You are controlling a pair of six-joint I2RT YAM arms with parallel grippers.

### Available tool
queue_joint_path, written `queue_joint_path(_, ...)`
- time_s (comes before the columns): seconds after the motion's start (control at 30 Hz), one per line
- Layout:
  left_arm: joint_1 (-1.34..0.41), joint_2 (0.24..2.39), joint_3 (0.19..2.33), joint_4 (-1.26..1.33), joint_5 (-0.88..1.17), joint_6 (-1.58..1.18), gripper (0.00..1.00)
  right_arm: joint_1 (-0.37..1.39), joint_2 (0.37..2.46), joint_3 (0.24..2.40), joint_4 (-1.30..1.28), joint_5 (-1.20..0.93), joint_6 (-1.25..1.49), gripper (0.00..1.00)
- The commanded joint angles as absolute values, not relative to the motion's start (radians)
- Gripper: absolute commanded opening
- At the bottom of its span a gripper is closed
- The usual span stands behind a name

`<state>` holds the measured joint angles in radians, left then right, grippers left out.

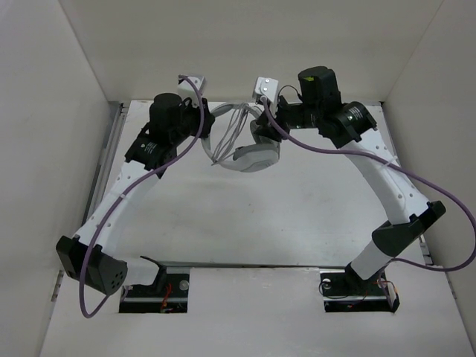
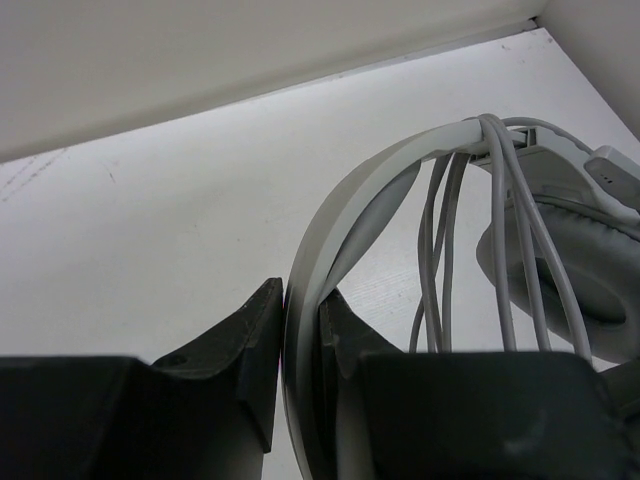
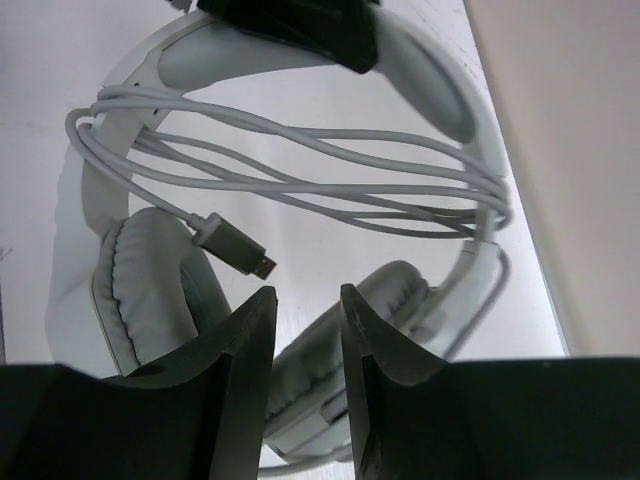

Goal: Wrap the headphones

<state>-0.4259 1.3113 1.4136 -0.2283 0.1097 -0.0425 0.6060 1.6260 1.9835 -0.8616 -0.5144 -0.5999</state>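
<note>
The robot will next lower its left gripper to the bare tabletop below it and let go of the headband there, because the cord (image 3: 300, 180) lies looped across the headband.
The white headphones (image 1: 256, 156) hang above the table at the back centre. My left gripper (image 2: 300, 310) is shut on the curved headband (image 2: 330, 220); it shows in the top view (image 1: 204, 134). The thin grey cord (image 3: 300, 180) is looped several times across the headband, from side to side. Its USB plug (image 3: 240, 250) hangs free just above my right gripper's left fingertip. My right gripper (image 3: 308, 300) is open and empty, close in front of the grey ear cups (image 3: 150, 290), and shows in the top view (image 1: 260, 123).
White walls enclose the table (image 1: 245, 216) on the left, back and right. Thick purple arm cables (image 1: 439, 193) loop beside both arms. The left gripper's black fingers (image 3: 290, 25) show at the top of the right wrist view.
</note>
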Motion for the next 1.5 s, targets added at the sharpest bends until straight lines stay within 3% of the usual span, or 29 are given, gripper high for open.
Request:
queue_joint_path(0.0, -0.412, 1.249, 1.388, -0.109, 0.155, -0.147, 0.0, 0.564, 1.6, 2.051, -0.845, -0.606, -0.552, 0.38)
queue_joint_path(0.2, -0.393, 1.267, 1.283, -0.078, 0.155, -0.207, 0.0, 0.49, 1.542, 2.022, -0.706, -0.644, -0.387, 0.38)
queue_joint_path(0.37, -0.4, 1.308, 1.198, -0.015, 0.123, -0.235, 0.0, 0.42, 1.431, 1.733, -0.314, -0.516, -0.063, 0.42)
queue_joint_path(0.63, -0.456, 1.433, 1.147, 0.066, -0.006, -0.23, 0.01, 0.259, 1.246, 1.33, -0.009, -0.38, 0.03, 0.5)
queue_joint_path(0.83, -0.496, 1.552, 1.173, 0.112, -0.029, -0.236, 0.02, 0.148, 1.155, 1.23, 0.057, -0.432, 0.1, 0.53)
queue_joint_path(1.27, -0.573, 1.841, 1.394, 0.12, -0.135, -0.18, 0.13, -0.053, 0.953, 1.06, 0.095, -0.534, 0.167, 0.55)
queue_joint_path(1.33, -0.584, 1.848, 1.404, 0.121, -0.146, -0.164, 0.16, -0.062, 0.934, 1.043, 0.095, -0.541, 0.167, 0.55)
queue_joint_path(1.37, -0.591, 1.848, 1.405, 0.12, -0.161, -0.155, 0.23, -0.071, 0.924, 1.037, 0.095, -0.546, 0.169, 0.55)
queue_joint_path(1.47, -0.601, 1.836, 1.394, 0.115, -0.175, -0.143, 0.25, -0.087, 0.911, 1.032, 0.094, -0.554, 0.175, 0.55)
